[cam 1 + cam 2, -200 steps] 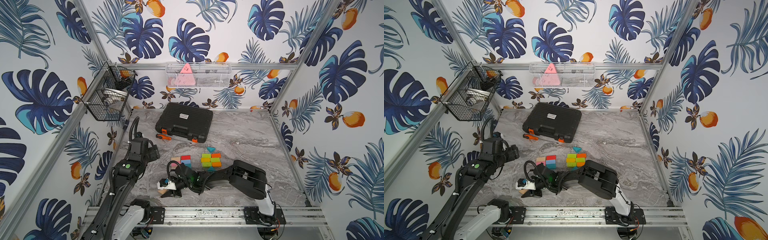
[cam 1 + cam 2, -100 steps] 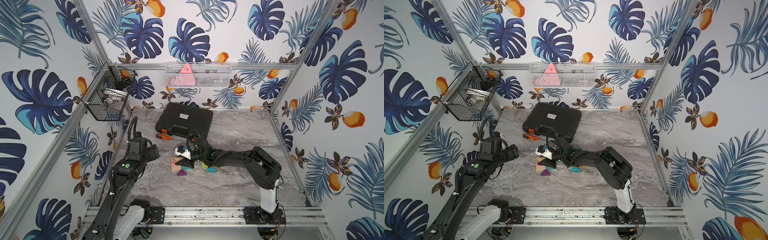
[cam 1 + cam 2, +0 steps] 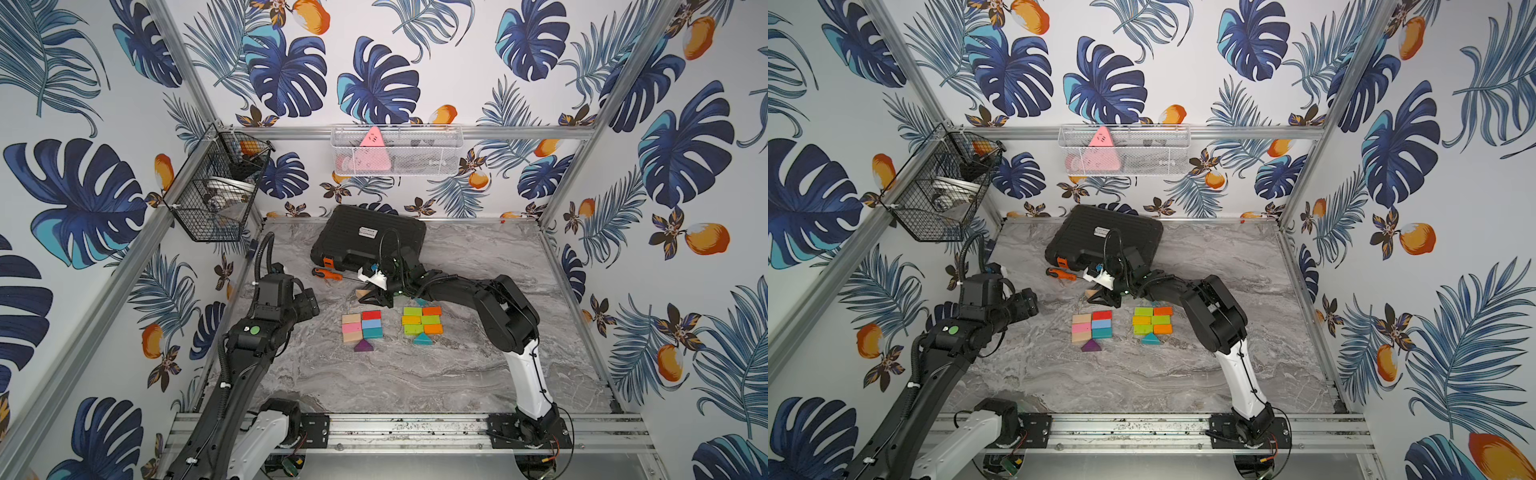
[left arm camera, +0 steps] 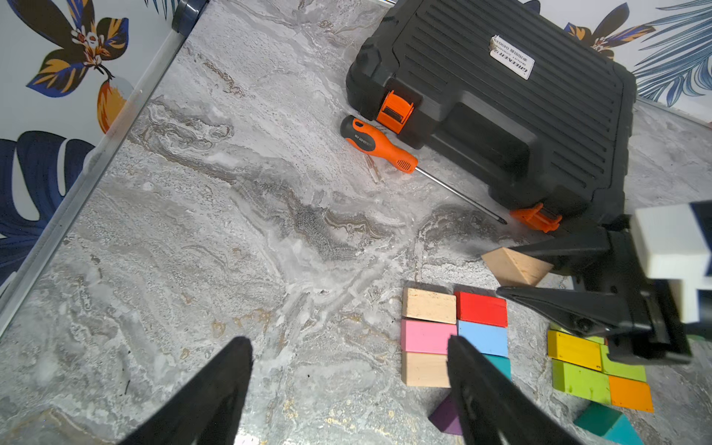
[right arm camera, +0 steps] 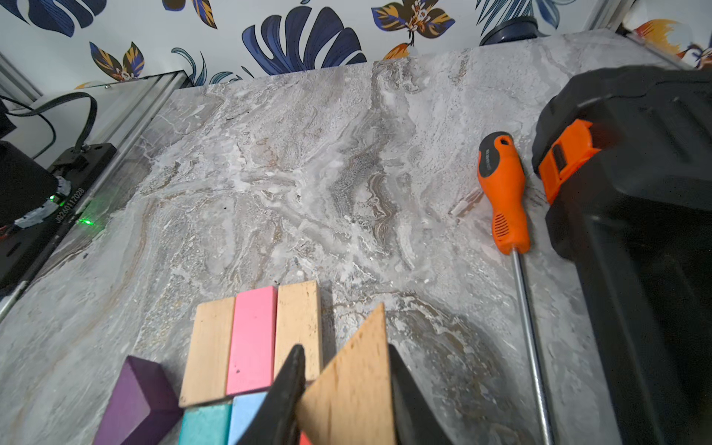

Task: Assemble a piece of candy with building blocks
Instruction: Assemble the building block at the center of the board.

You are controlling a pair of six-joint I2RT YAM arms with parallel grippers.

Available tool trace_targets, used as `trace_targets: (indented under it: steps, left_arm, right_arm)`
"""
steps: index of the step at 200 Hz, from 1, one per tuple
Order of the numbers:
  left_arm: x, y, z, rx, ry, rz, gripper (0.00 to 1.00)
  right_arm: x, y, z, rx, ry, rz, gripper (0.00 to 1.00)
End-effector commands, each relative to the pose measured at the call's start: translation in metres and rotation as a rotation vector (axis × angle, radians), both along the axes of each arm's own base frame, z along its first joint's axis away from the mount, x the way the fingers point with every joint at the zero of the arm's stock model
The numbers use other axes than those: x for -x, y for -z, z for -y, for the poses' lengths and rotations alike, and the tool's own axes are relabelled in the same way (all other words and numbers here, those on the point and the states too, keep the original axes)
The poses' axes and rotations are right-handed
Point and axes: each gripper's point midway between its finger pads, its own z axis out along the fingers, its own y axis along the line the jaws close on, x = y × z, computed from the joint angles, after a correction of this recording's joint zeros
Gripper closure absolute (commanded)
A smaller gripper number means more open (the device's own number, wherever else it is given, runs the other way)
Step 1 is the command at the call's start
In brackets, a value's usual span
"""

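Note:
The bare marble just beyond the red brick is below my right gripper, so the gripper will go down and let go of the plain wood triangular wedge.
My right gripper (image 5: 345, 350) is shut on a plain wood triangular wedge (image 5: 354, 385), which hangs low just behind the left group of building blocks (image 3: 361, 326). In both top views the wedge (image 3: 364, 294) (image 3: 1090, 294) pokes out of the gripper toward the left. That group holds wood, red, pink, blue and teal bricks, with a purple wedge (image 3: 363, 345) at its front. A second group of green, yellow and orange bricks (image 3: 422, 321) has a teal wedge (image 3: 422, 338) in front. My left gripper (image 4: 346, 343) hovers open and empty, left of the blocks.
A black tool case (image 3: 370, 241) lies at the back of the marble table, with an orange-handled screwdriver (image 3: 328, 274) in front of it, close to the right gripper. A black wire basket (image 3: 216, 195) hangs on the left wall and a white mesh basket (image 3: 395, 151) on the back wall.
The right arm has swung from the table's front left to just behind the left block group, carrying the wood wedge. The left arm has not moved.

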Motion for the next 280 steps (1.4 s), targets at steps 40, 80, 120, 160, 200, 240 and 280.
trace_targets:
  steps: [40,80,120,160,200,240,280]
  left_arm:
    - [-0.004,0.0,0.002,0.009,0.015,0.011,0.16]
    - [-0.004,-0.001,0.003,0.013,0.018,0.012,0.16]
    - [-0.003,0.002,0.005,0.018,0.024,0.006,0.16]
    - [-0.003,0.001,0.005,0.017,0.027,0.006,0.16]
    - [-0.003,0.002,0.005,0.019,0.029,0.005,0.16]
    - [-0.004,0.002,0.005,0.019,0.028,0.005,0.16]
    - [-0.004,0.003,0.005,0.02,0.029,-0.001,0.16]
  right_arm:
    - [0.0,0.025,-0.004,0.046,-0.042,-0.065,0.73]
    - [-0.004,0.033,-0.007,0.044,-0.027,-0.078,0.73]
    - [-0.009,0.037,-0.009,0.043,-0.017,-0.091,0.72]
    - [-0.011,0.04,-0.01,0.047,-0.011,-0.093,0.69]
    - [-0.013,0.041,-0.01,0.051,-0.005,-0.089,0.62]
    - [-0.012,0.041,-0.009,0.052,-0.004,-0.089,0.57]
    - [-0.012,0.04,-0.01,0.048,-0.004,-0.089,0.57]
